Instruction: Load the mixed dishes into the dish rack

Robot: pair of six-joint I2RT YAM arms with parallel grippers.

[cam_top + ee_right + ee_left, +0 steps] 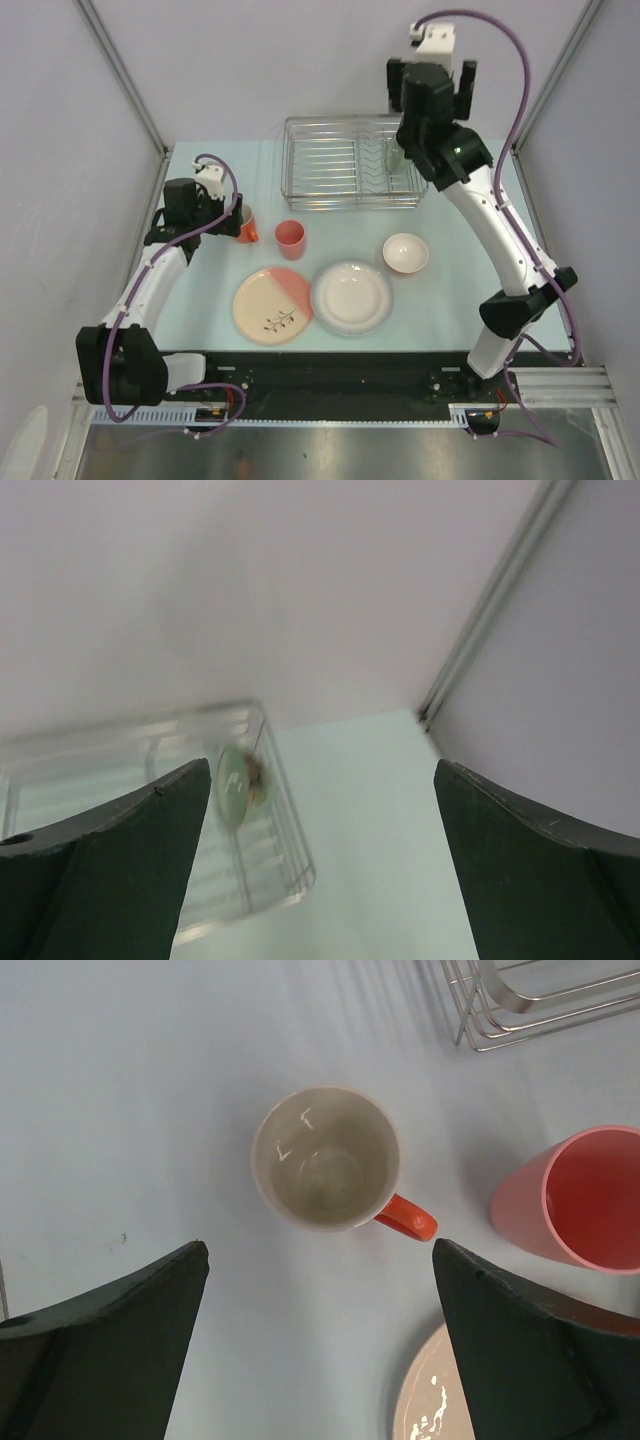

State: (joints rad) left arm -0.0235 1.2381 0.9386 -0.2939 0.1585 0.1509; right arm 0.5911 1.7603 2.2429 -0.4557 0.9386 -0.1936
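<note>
Bare tabletop leaves room for a finger at the pale pink bowl's rim [426, 256] farthest from the white plate [351, 297]. I will move my right gripper back and down onto it next.
An orange mug [246, 226] [326, 1158] stands upright on the table at the left, handle towards a small pink cup [289, 239] [585, 1200]. My left gripper [225, 213] [320, 1245] hovers open just short of the mug, holding nothing. In front lie a cream-and-pink plate [272, 305] [430, 1400] and a white plate [351, 297], with a pale pink bowl [405, 253] to the right. The green bowl [396, 155] [232, 783] stands on edge in the dish rack [320, 160] [120, 810]. High over the rack's right end, my right gripper [432, 85] [320, 770] is open and holds nothing.
The rack sits at the back of the pale table [450, 300], and its near corner [530, 1000] shows in the left wrist view. Grey walls and slanted frame posts [120, 70] close in both sides. The arm bases stand at the near edge.
</note>
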